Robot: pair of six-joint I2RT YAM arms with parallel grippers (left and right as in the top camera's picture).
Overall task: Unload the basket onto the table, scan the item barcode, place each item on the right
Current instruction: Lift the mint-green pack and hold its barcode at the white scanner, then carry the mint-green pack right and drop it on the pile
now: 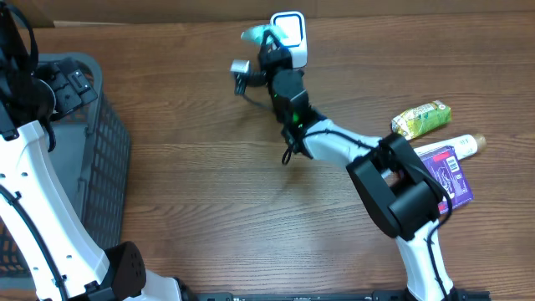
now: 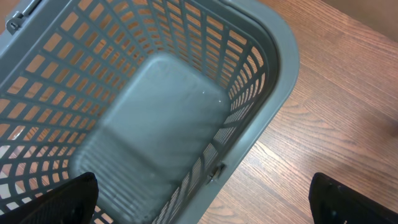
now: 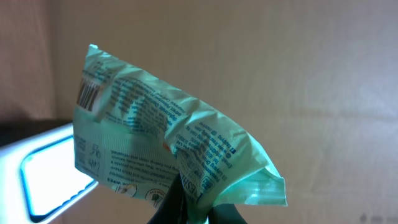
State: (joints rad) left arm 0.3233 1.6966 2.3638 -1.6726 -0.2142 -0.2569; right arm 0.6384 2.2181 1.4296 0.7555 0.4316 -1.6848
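Note:
The other items are on the right in the overhead view, so my right gripper will swing back and over the green snack packet (image 1: pixel 420 123) to let go.
A pale green wipes packet (image 3: pixel 155 137) hangs crumpled in my right gripper (image 3: pixel 199 208), which is shut on its lower edge. Its barcode (image 3: pixel 87 96) shows at the packet's upper left corner. The white scanner (image 3: pixel 43 168) glows just left of and behind the packet. From overhead, the right gripper (image 1: pixel 266 52) holds the packet (image 1: pixel 255 35) beside the scanner (image 1: pixel 288 33) at the table's far edge. My left gripper (image 2: pixel 205 205) stands wide open above the grey basket's (image 2: pixel 273 68) right rim, nothing between its fingers (image 2: pixel 68 199).
The grey slatted basket (image 1: pixel 109 150) sits at the table's left with the left gripper (image 1: pixel 65 88) over it. At the right lie a green snack packet (image 1: pixel 422 119), a white bottle (image 1: pixel 468 146) and a purple pack (image 1: pixel 447 171), partly under the right arm.

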